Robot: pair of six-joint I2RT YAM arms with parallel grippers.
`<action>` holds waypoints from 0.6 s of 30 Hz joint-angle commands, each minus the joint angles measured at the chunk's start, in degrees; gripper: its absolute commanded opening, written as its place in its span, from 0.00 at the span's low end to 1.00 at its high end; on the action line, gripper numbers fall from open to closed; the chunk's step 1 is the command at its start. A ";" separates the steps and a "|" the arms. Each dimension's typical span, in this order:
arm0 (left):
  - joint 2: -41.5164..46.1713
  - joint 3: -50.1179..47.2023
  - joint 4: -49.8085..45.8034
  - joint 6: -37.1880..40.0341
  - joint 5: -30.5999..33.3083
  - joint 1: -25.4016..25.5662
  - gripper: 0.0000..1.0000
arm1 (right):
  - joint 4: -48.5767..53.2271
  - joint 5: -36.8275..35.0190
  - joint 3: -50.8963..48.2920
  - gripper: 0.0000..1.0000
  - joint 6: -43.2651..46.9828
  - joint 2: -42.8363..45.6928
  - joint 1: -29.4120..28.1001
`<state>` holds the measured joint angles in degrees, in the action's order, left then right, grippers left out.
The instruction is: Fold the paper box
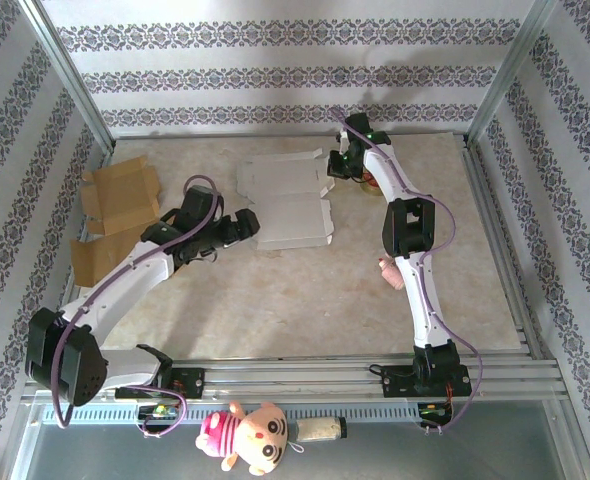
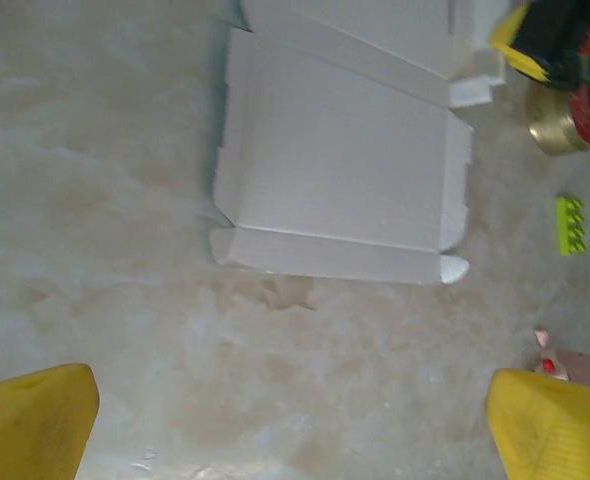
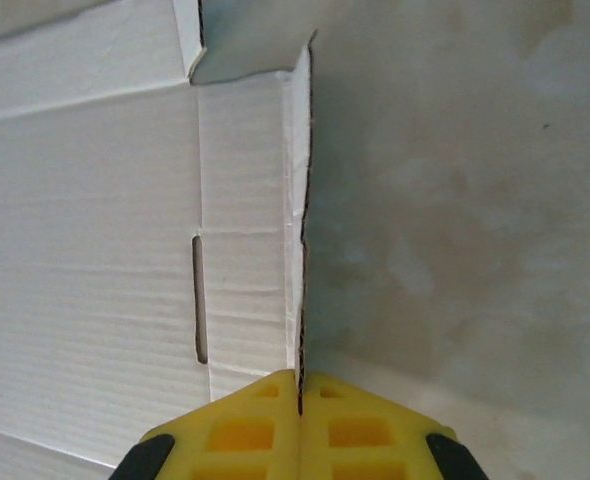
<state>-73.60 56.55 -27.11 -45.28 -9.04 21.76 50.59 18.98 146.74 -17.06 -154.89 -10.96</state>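
Note:
The robot needs to move its right gripper back, pulling the side flap [image 3: 302, 200] along, and release it there, because the box lies far out on the table and the tabletop between the box and the robot's side of the table is bare.
The white paper box [image 1: 290, 205] lies unfolded and mostly flat in the middle of the table. My right gripper [image 1: 337, 165] is at its far right edge. In the right wrist view the yellow jaws [image 3: 299, 385] are shut on a side flap [image 3: 302, 200] that stands upright, seen edge-on, beside the slotted panel [image 3: 95, 230]. My left gripper [image 1: 250, 225] hovers just left of the box's near panel [image 2: 340, 170], open, its yellow fingers [image 2: 30, 420] wide apart over bare table with nothing between them.
Brown cardboard pieces [image 1: 120, 195] lie at the far left. A gold and red tin can [image 2: 565, 120], a green brick [image 2: 570, 223] and a small pink toy [image 1: 390, 270] sit right of the box. A pink plush [image 1: 247, 435] lies below the front rail.

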 commanded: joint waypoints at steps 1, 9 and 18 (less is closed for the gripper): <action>-1.42 1.67 -4.51 1.04 -1.19 -4.33 0.99 | 0.43 3.97 -7.03 0.00 5.01 9.23 0.43; -9.37 5.55 -2.73 10.03 -0.21 -10.30 0.94 | -12.35 3.20 -42.90 0.00 10.73 32.00 -0.79; -27.05 11.57 2.67 10.24 -7.34 -10.88 0.69 | -20.86 2.20 -59.93 0.00 8.67 41.06 -1.63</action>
<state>-97.93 66.81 -26.76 -36.01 -13.34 11.51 33.52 21.87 89.54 -8.58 -115.28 -11.77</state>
